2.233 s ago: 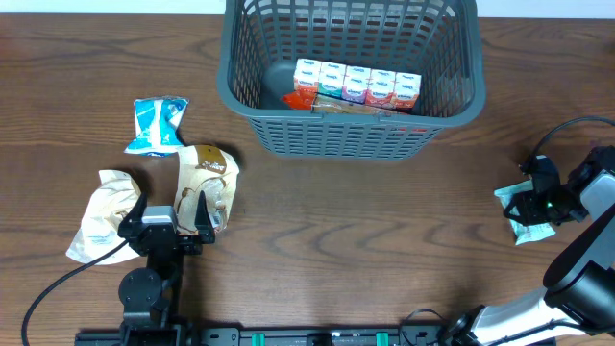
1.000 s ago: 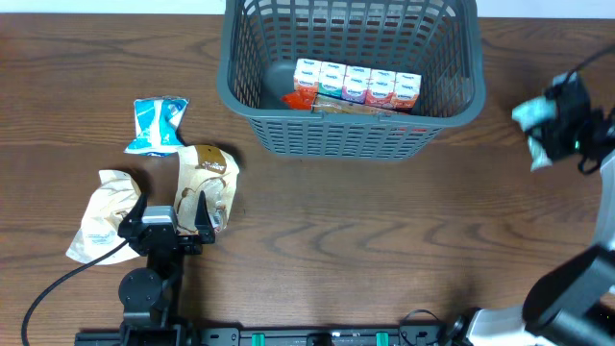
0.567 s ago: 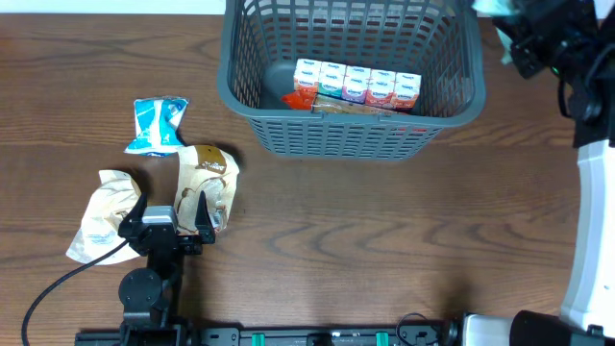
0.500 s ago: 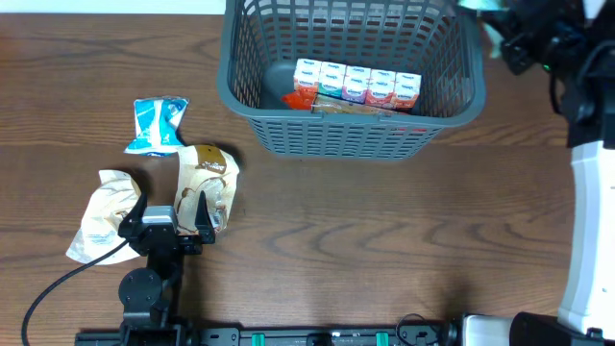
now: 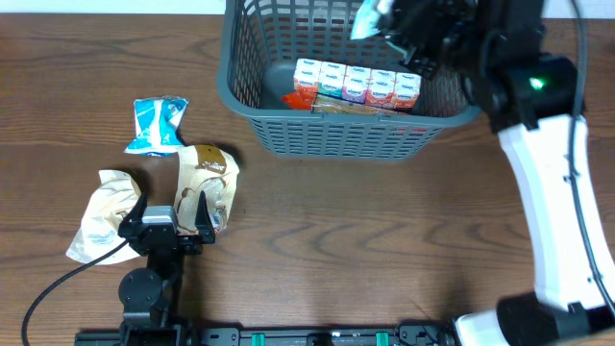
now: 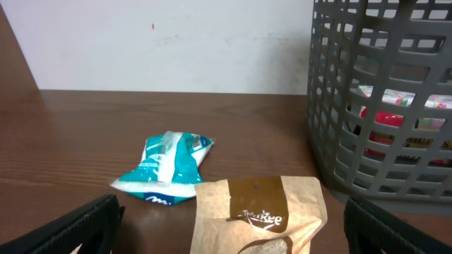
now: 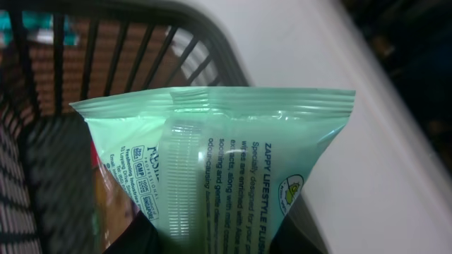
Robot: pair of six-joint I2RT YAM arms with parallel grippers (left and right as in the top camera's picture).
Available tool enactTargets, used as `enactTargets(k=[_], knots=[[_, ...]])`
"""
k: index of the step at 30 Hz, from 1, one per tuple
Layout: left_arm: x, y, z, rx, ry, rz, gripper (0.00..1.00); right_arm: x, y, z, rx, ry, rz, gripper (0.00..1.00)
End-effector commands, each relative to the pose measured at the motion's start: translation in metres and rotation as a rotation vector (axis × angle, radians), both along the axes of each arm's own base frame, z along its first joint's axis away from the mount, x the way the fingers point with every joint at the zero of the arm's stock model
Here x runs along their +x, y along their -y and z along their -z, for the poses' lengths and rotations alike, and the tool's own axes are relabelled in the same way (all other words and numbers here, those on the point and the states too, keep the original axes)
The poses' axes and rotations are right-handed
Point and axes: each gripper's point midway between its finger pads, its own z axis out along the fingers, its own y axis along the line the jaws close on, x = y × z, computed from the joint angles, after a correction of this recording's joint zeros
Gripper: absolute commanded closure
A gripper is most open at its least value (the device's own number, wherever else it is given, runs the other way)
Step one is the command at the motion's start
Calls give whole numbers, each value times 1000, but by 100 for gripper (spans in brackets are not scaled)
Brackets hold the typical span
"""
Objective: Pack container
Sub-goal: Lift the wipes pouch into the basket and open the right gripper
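Observation:
My right gripper will lower the wipes packet [image 5: 369,17] over the brown packet beside the small cartons in the basket next, because the space above it is open.
The container [image 5: 346,135] is a dark grey lattice basket at the table's far middle. It also shows at the right of the left wrist view [image 6: 381,106], and its rim [image 7: 212,49] crosses the right wrist view. My right gripper [image 5: 396,27] hangs over the basket's back right part. It is shut on a pale green wipes packet [image 5: 369,17], whose printed face [image 7: 226,155] fills the right wrist view. My left gripper [image 5: 163,219] rests open near the front left, its fingers apart on either side of a brown paper bag [image 6: 258,219].
A row of small cartons [image 5: 357,84] and a red packet [image 5: 298,99] lie inside the basket. Left of the basket lie a teal packet [image 5: 157,125], the brown bag [image 5: 207,178] and a cream crumpled bag [image 5: 101,216]. A white wall stands behind the table.
My right arm has swung left from beside the basket's right rim to above its inside, carrying the green packet. The left arm has not moved.

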Motion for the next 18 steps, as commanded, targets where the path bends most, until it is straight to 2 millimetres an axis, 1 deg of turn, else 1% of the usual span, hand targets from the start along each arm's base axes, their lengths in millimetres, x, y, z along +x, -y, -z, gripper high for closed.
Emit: enactTargets(k=[1,7,10,12,15,18], knots=[[-1,6,15,-8,-49,36,1,21,3,17,-125,-18,45,99],[-1,8,15,-9,-49,48,1,39,2,40,-176,-130,52,99],[-1,8,15,-9,-49,47,1,46,0,55,-187,-175,47,99],[-1,8,15,-9,-49,47,1,46,-3,70,-188,-222,29,99],[-1,8,15,-9,-49,47,1,44,-5,98,-211,-307,6,99],[-1,8,15,-9,-48,48,1,42,-4,131,-237,-407,0,99]])
